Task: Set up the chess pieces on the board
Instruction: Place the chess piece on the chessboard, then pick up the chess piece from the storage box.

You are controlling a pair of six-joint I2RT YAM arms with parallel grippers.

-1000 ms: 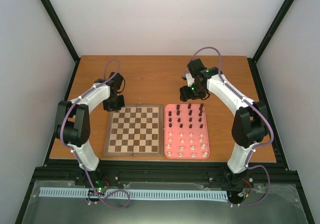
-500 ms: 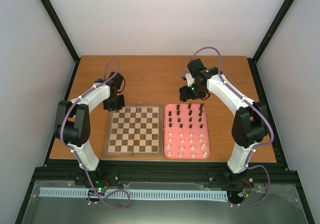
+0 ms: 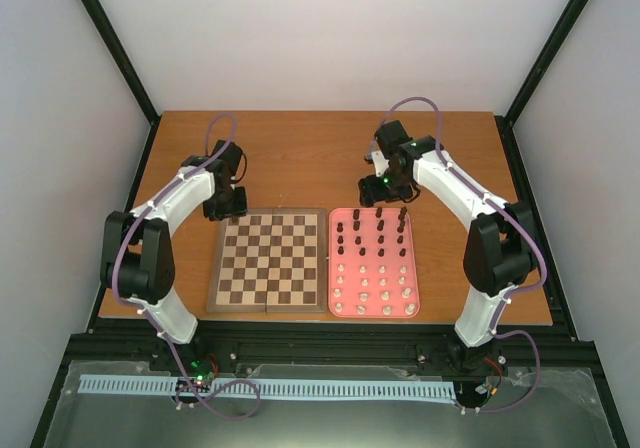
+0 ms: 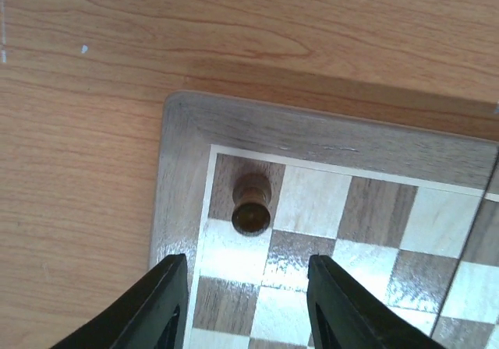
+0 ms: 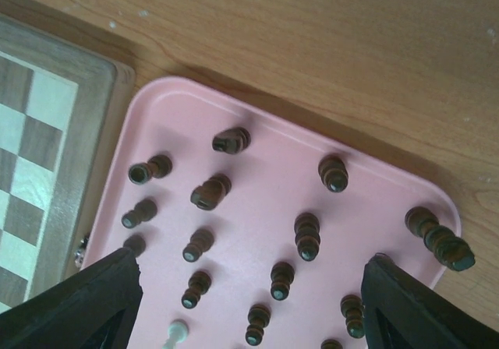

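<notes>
The far row's board-side dark piece stands below and left of my gripper in the top view. My right gripper comes down onto it toward the board (image 3: pixel 268 310) next.
The board (image 3: pixel 268 310) lies left of centre. In the left wrist view one dark brown piece (image 4: pixel 252 202) stands upright on the board's (image 4: pixel 183 142) far left corner square. My left gripper (image 4: pixel 248 306) is open and empty, just short of that piece and above the board. In the top view it (image 3: pixel 226 204) hovers at the board's far left corner. My right gripper (image 5: pixel 253 306) is open wide and empty above the dark brown pieces (image 5: pixel 307 236) in the pink tray (image 5: pixel 257 131). It (image 3: pixel 385 190) sits over the tray's far edge. Cream pieces (image 3: pixel 375 288) fill the tray's near rows.
The pink tray (image 3: pixel 332 268) lies directly right of the board, nearly touching it. All dark pieces (image 5: pixel 231 139) in the tray's far row stand upright. One cream piece (image 5: pixel 176 333) shows at the bottom of the right wrist view. Black frame posts stand at the table corners.
My left arm has risen a little, with its gripper staying at the board's far left corner. The right arm has not moved.
</notes>
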